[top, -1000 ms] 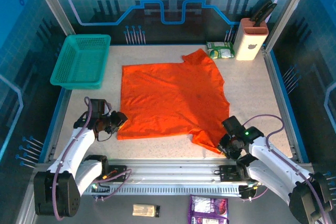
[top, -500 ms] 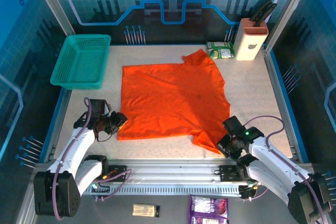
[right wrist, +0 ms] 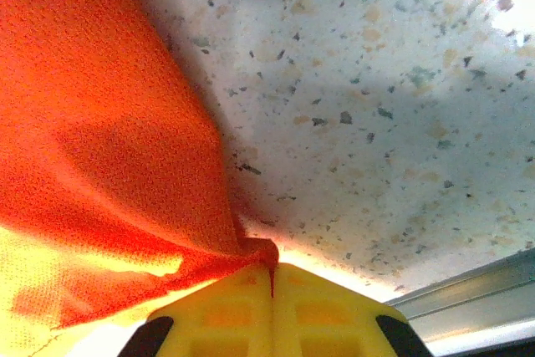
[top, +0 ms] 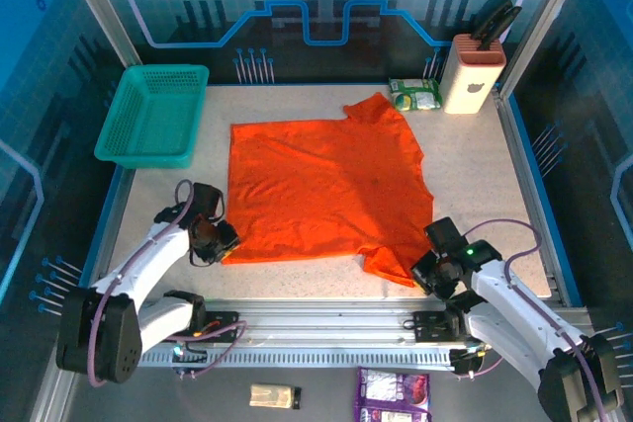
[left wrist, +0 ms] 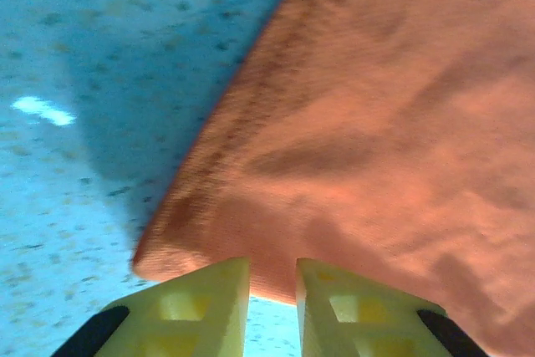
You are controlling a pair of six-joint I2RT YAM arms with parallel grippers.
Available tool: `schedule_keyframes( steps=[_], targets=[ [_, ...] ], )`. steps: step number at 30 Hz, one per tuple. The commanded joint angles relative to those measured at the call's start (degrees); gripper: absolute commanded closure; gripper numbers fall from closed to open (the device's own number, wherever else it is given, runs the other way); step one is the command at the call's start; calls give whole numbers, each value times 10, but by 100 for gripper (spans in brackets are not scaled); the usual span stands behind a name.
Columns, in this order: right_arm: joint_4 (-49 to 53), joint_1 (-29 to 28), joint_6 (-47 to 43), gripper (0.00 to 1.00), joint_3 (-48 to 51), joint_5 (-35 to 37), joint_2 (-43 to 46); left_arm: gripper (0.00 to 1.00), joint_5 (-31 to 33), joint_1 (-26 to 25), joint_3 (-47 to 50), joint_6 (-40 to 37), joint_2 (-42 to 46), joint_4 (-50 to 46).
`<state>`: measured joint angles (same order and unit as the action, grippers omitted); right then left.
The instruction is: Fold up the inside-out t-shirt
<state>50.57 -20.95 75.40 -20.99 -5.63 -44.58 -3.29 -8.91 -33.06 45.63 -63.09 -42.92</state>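
Note:
The shirt's near corner is beside the fingers, outside their narrow gap, so my left gripper will next move back toward my base and down to that corner and close.
The inside-out t-shirt [top: 326,180] lies spread flat in the middle of the table, orange-red, its neck toward the far right. My left gripper [top: 222,244] is at the shirt's near-left corner. In the left wrist view its yellow fingers [left wrist: 201,303] stand a narrow gap apart, with the cloth's edge [left wrist: 376,123] at their tips and bare table showing between them. My right gripper [top: 417,272] is at the near-right sleeve. In the right wrist view it [right wrist: 272,269] is shut on a pinched tip of the cloth [right wrist: 109,140], which is lifted slightly off the table.
A teal mesh basket [top: 153,114] sits at the far left. A white knife block [top: 473,74] and a green packet [top: 414,94] stand at the far right. The metal rail [top: 326,313] runs along the near edge, close behind both grippers.
The left gripper has slid right and nearer, onto the shirt's near-left corner. The right gripper has shut on the sleeve tip and barely shifted.

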Motion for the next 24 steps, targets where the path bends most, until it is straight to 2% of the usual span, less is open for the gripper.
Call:
schedule_keyframes(
  steps=[1,9,12,16,24],
  targets=[
    [20,7,-10,100,-12,-6,2,75,102,-17,-20,43,-2,-80],
    [9,11,-13,100,-18,-10,-7,71,108,-52,8,90,25,-97],
    [6,12,-16,100,-20,-11,-11,67,85,-53,20,89,16,-70],
    [14,12,-20,100,-25,-11,-11,68,62,-53,32,88,-1,-43],
    [31,16,-23,100,-31,-9,-1,71,68,-53,45,80,-21,-23]
  ],
)
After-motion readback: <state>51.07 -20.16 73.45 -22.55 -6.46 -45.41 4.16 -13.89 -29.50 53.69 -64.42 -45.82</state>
